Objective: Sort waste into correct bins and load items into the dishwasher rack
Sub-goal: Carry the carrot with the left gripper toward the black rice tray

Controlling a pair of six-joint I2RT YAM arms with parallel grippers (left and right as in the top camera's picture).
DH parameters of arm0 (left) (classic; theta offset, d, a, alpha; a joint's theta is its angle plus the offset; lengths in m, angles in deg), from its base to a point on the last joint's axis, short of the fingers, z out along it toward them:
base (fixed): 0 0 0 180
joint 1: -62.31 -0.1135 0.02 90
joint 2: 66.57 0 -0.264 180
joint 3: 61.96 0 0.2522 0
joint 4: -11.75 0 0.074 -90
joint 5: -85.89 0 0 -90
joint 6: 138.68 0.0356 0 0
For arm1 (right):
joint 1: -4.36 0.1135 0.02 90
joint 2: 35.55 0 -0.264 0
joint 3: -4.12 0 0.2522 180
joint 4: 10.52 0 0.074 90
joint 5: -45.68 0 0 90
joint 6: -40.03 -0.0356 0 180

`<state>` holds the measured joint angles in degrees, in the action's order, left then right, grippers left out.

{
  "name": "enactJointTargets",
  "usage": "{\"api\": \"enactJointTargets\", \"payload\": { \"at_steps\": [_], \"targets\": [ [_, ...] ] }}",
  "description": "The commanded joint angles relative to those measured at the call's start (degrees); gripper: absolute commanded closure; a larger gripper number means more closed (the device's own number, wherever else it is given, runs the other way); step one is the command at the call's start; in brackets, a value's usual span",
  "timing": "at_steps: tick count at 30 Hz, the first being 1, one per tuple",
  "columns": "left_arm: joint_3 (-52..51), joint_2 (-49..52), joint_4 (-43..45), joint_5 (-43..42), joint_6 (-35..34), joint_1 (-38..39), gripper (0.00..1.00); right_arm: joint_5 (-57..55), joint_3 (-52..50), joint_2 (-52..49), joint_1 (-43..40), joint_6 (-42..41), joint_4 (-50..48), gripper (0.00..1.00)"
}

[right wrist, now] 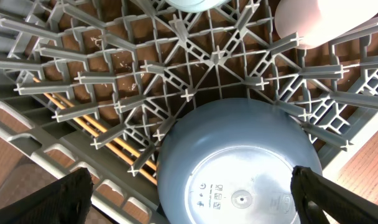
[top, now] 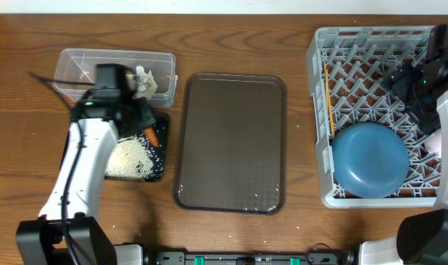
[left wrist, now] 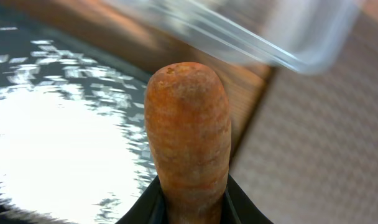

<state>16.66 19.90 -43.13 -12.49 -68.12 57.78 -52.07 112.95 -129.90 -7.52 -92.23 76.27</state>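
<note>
The left gripper will next go down and move over toward the rice heap's far side, because the carrot (top: 151, 137) hangs over the edge of the black tray by the serving tray.
My left gripper (left wrist: 189, 208) is shut on the small orange carrot (left wrist: 188, 134) and holds it above the right edge of the shallow black tray (top: 162, 158), which holds a heap of white rice (top: 128, 158). The carrot's tip also shows in the overhead view (top: 153, 135). The clear tub (top: 159, 62) behind it holds crumpled white paper (top: 144, 81). My right gripper (right wrist: 192, 193) is open over the grey dishwasher rack (top: 318, 88), above the upturned large blue dish (top: 370, 159). The dish also shows in the right wrist view (right wrist: 239, 168). Chopsticks (top: 329, 99) lie in the rack's left side. A white cup (right wrist: 316, 22) and a light-blue bowl (right wrist: 195, 5) sit in the rack.
A large dark brown serving tray (top: 231, 143) lies between the bins and the rack. A few loose rice grains (top: 113, 227) lie on the wooden table near the front left.
</note>
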Motion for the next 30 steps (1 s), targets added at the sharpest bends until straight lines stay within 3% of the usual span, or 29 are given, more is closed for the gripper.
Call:
{"api": "enactJointTargets", "payload": {
  "at_steps": [1,12,25,27,30],
  "targets": [
    [-0.63,0.0,0.26,0.52,-4.94,-4.76,0.81,-0.83,0.07,0.26,-0.15,0.59,0.02,0.01],
    [-4.66,0.48,3.32,0.57,-17.33,-11.93,0.81,-0.83,0.07,0.26,-0.15,0.59,0.02,0.01],
    [-5.29,6.97,5.64,0.52,-19.45,-12.11,0.81,-0.83,0.07,0.26,-0.15,0.59,0.04,0.01],
    [-5.29,7.54,5.81,0.52,-19.45,-12.11,0.72,-0.83,0.07,0.26,-0.15,0.59,0.04,0.01],
    [-5.29,7.67,5.9,0.55,-19.43,-12.11,0.71,-0.83,0.07,0.26,-0.15,0.59,0.04,0.01]
  ]
}}
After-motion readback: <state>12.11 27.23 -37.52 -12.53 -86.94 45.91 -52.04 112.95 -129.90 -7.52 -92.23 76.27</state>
